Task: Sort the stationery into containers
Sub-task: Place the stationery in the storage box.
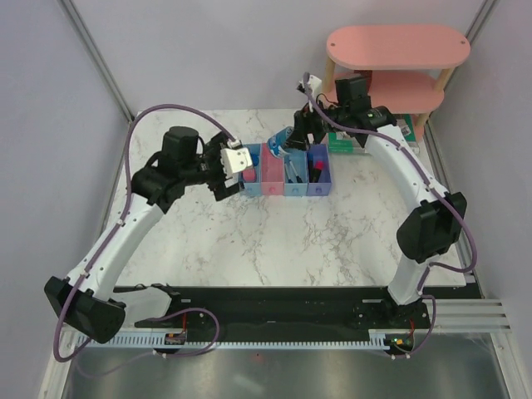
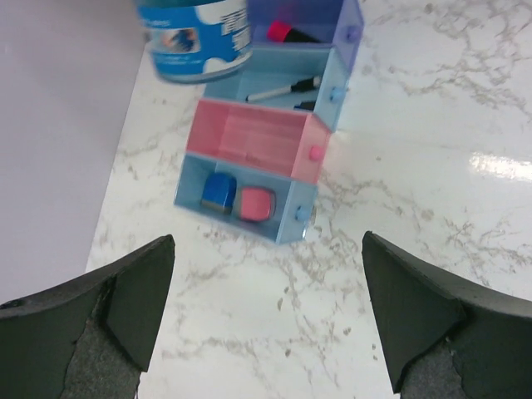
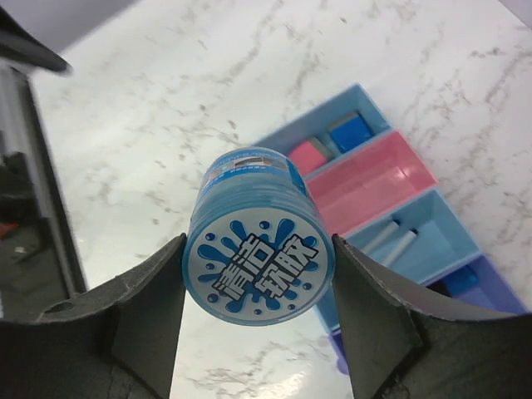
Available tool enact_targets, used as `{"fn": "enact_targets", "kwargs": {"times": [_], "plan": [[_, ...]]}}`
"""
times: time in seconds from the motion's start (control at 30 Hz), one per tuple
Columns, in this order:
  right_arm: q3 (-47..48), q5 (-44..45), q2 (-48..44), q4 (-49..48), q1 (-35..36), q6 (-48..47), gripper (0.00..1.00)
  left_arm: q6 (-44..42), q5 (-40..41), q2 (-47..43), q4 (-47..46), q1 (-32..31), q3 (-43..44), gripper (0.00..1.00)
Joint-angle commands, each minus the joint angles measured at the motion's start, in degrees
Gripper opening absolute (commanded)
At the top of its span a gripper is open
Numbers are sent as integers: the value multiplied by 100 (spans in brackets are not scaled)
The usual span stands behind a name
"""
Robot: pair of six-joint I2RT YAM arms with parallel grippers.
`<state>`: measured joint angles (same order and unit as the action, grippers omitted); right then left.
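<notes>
My right gripper is above the pink bin's far end (image 1: 268, 155) (image 3: 397, 167), which is to its left in the top view, so it needs to move across and down into it next.
My right gripper (image 1: 285, 143) (image 3: 258, 278) is shut on the round blue tub of cleaning gel (image 1: 280, 140) (image 3: 258, 253), a blue drum with a white-and-blue label, held above the row of four bins (image 1: 272, 184). The tub also shows at the top of the left wrist view (image 2: 195, 37). The near light blue bin (image 2: 287, 220) holds a blue eraser (image 2: 219, 192) and a pink eraser (image 2: 257, 204). The pink bin (image 2: 249, 137) looks empty. The second light blue bin holds two thin pens (image 2: 287, 87). The purple-blue bin holds a pink-ended highlighter (image 2: 289, 33). My left gripper (image 1: 241, 160) (image 2: 266, 307) is open and empty, left of the bins.
A pink oval two-tier shelf (image 1: 397, 46) stands at the back right, with a green-edged book (image 1: 342, 143) by its foot behind my right arm. Grey walls close in on both sides. Marble tabletop (image 1: 274, 241) lies in front of the bins.
</notes>
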<state>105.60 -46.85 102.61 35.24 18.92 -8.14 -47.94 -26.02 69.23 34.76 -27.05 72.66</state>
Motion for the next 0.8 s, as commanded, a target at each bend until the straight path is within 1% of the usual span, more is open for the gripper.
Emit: {"fn": "enact_targets", "kwargs": {"times": [0.0,0.07,0.1,0.17,0.33,0.4,0.53,0.77], "plan": [[399,1948,364,255,411,-1188,0,610,448,37,836,471,502,100],[645,2231,531,316,542,-1347,0,865,528,239,1040,770,722,100],[724,2546,689,325,586,-1487,0,944,502,318,1146,876,793,100],[953,2812,848,325,726,-1629,0,1172,396,442,1375,1183,960,100],[1716,3488,1559,562,956,-2146,0,1428,124,512,1612,1518,926,100],[1945,3595,1823,615,1061,-2288,0,1437,45,486,1656,1588,829,100],[2026,3806,2096,563,1254,-2569,0,1411,-78,363,1648,1755,495,100],[1947,4166,2430,466,1483,-2833,0,1507,-298,170,1525,1826,389,100]]}}
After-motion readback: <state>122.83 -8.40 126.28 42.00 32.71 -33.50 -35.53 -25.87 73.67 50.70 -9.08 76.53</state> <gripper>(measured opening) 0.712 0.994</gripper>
